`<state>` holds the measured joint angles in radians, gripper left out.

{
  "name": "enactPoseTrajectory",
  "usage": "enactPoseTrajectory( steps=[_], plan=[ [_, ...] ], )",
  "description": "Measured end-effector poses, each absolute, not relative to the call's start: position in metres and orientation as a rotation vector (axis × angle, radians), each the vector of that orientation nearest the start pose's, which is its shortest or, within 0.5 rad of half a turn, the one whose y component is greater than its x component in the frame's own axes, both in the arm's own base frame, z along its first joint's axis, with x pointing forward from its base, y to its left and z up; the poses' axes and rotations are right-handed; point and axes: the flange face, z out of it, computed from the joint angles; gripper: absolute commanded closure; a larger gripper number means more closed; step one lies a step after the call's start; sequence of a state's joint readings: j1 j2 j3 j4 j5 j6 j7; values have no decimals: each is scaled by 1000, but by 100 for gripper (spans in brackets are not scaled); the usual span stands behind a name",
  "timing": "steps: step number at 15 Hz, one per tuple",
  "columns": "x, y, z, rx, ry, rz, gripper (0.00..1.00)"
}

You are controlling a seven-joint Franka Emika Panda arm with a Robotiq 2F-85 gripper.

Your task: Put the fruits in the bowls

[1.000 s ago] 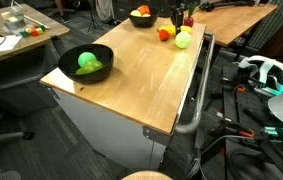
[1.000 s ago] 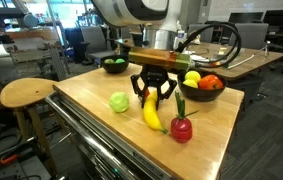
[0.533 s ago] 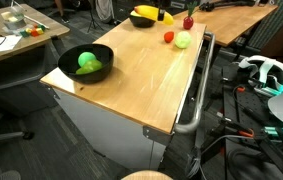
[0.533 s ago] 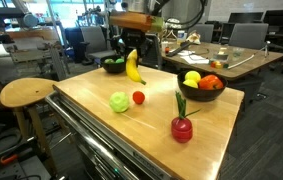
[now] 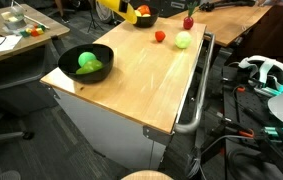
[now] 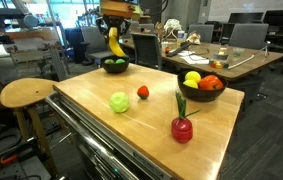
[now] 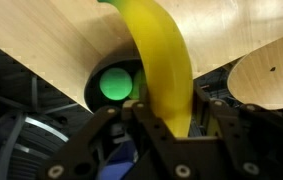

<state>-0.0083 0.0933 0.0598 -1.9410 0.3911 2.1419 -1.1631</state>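
I will next move my gripper over the middle of the black bowl with the green fruit and lower to release, since the banana (image 7: 161,60) hangs above the bowl's rim.
My gripper (image 6: 114,30) is shut on a yellow banana (image 6: 114,44) and holds it in the air above the black bowl (image 6: 114,66) with a green fruit at the table's far corner. In the wrist view the banana (image 7: 161,60) runs up between the jaws (image 7: 171,125), with the green fruit (image 7: 116,85) in the bowl below. The banana shows at the top edge of an exterior view (image 5: 116,8). A green apple (image 6: 119,101), a small red tomato (image 6: 141,92) and a red fruit with a green stem (image 6: 182,128) lie on the table. A second black bowl (image 6: 202,91) holds two lemons and a red bell pepper.
The wooden table (image 6: 101,125) stands on a metal cabinet. A round wooden stool (image 6: 28,93) stands beside it near the green-fruit bowl. Desks and office chairs fill the background, and cables and a headset (image 5: 264,70) lie on a black cart beside the table.
My gripper has lifted the banana off the table and carried it across, from near the lemon bowl to above the bowl with the green fruit.
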Motion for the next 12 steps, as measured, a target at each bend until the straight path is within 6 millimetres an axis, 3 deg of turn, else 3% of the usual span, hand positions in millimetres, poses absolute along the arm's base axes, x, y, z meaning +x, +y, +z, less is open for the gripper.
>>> enactPoseTrajectory(
  steps=[5, 9, 10, 12],
  plan=[
    [643, 100, 431, -2323, -1620, -417, 84],
    [677, 120, 405, -2264, -1679, -370, 83],
    [684, 120, 398, -2258, -1684, -355, 55],
    [695, 120, 387, -2247, -1683, -336, 35]
  ],
)
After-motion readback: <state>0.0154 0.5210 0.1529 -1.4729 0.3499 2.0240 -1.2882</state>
